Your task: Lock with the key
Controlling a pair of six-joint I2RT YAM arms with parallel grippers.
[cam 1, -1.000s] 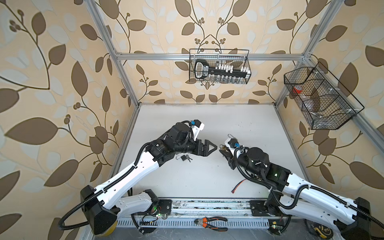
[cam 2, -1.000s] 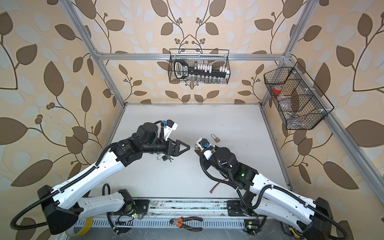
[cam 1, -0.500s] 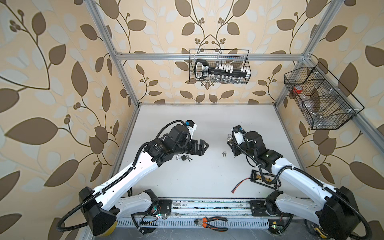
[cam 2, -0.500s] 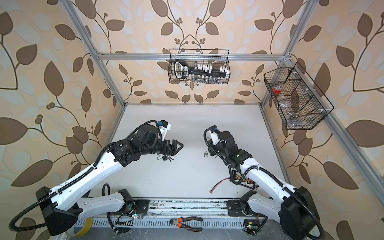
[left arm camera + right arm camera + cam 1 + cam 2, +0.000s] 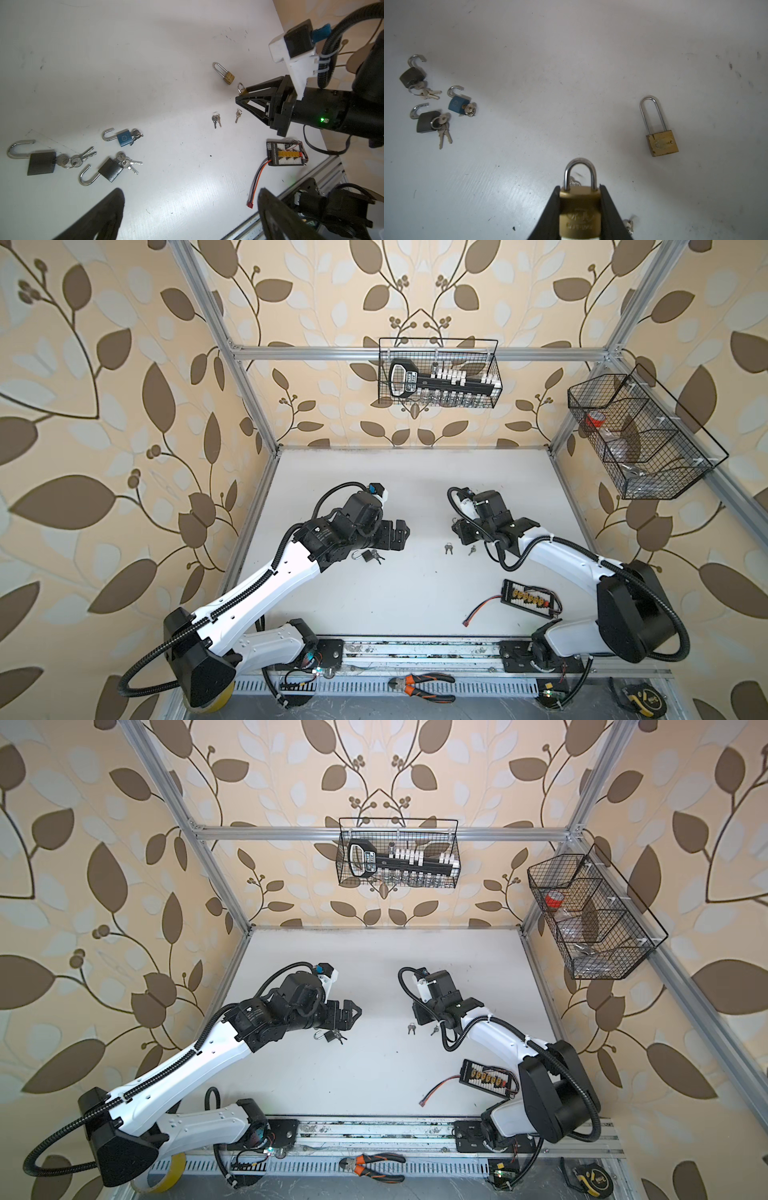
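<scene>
My right gripper moves outward and down next to release the small padlock (image 5: pixel 580 209), since the bare tabletop (image 5: pixel 608 122) beside the long-shackle padlock lies outward of and below that gripper.
My right gripper (image 5: pixel 580 188) is shut on a small brass padlock (image 5: pixel 580 209) whose shackle is closed; the left wrist view shows this padlock (image 5: pixel 241 88) at that gripper's tip. On the white table between the arms lie a ring of two keys (image 5: pixel 448 548) and a single key (image 5: pixel 471 550), both also in the left wrist view: ring (image 5: pixel 216 120), single key (image 5: pixel 238 115). Nothing holds them. My left gripper (image 5: pixel 401 533) hangs open and empty over the table, and its fingertips (image 5: pixel 118 193) stand wide apart.
A long-shackle brass padlock (image 5: pixel 661 142) lies near the right gripper. A blue padlock (image 5: pixel 124 138) and two black ones (image 5: pixel 41 163) (image 5: pixel 110 170) lie open with keys in them. A connector board with wires (image 5: pixel 530 599) lies front right. Wire baskets (image 5: pixel 438 373) hang on the walls.
The two grippers, close together at the table's middle a second ago, have drawn apart. The right wrist swung back with the brass padlock. Keys now lie on the table between them.
</scene>
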